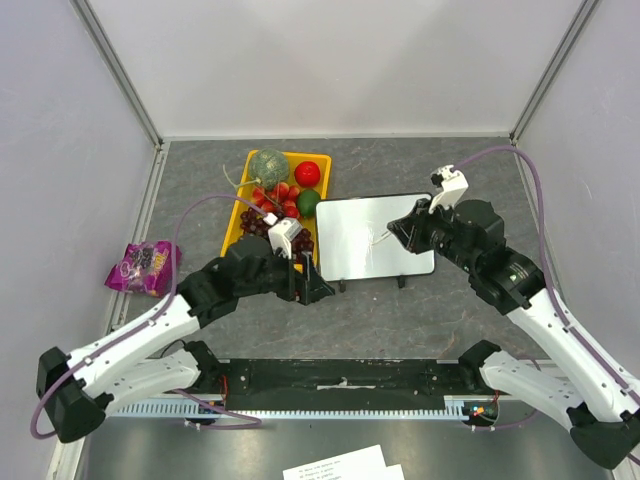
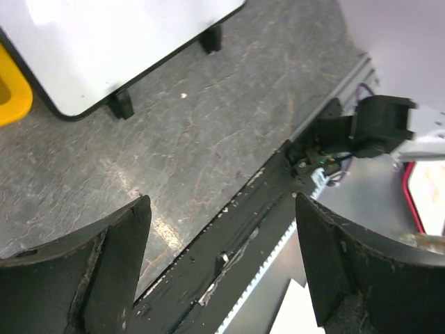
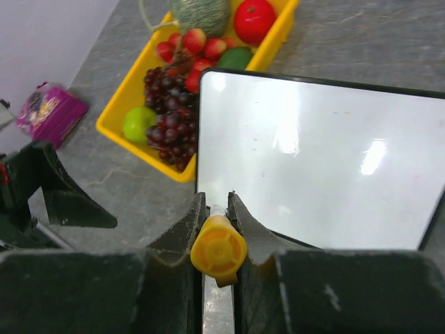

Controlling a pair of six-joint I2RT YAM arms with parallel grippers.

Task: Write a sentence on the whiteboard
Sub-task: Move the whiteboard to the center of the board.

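Note:
My left gripper should turn and lower sideways onto the whiteboard's tray-side black foot (image 1: 342,286) (image 2: 122,104), because that foot is below the gripper's fingers and to their right in the top view.
The whiteboard (image 1: 365,240) lies on the grey table, white and glossy in a thin dark frame, with two black feet at its near edge. No sentence shows on it; its face (image 3: 313,146) is blank with glare. My right gripper (image 1: 400,232) hovers over the board's right half, shut (image 3: 216,198) on a marker with a yellow end (image 3: 218,250). The marker's tip sticks out past the fingers. My left gripper (image 1: 307,285) stands open and empty (image 2: 221,202) just off the board's near left corner (image 2: 104,42).
A yellow tray (image 1: 237,205) of grapes, apples and other fruit touches the board's left edge (image 3: 115,118). A purple packet (image 1: 143,266) lies at the far left. A black rail (image 1: 340,378) runs along the near edge, with paper sheets (image 1: 340,465) below it.

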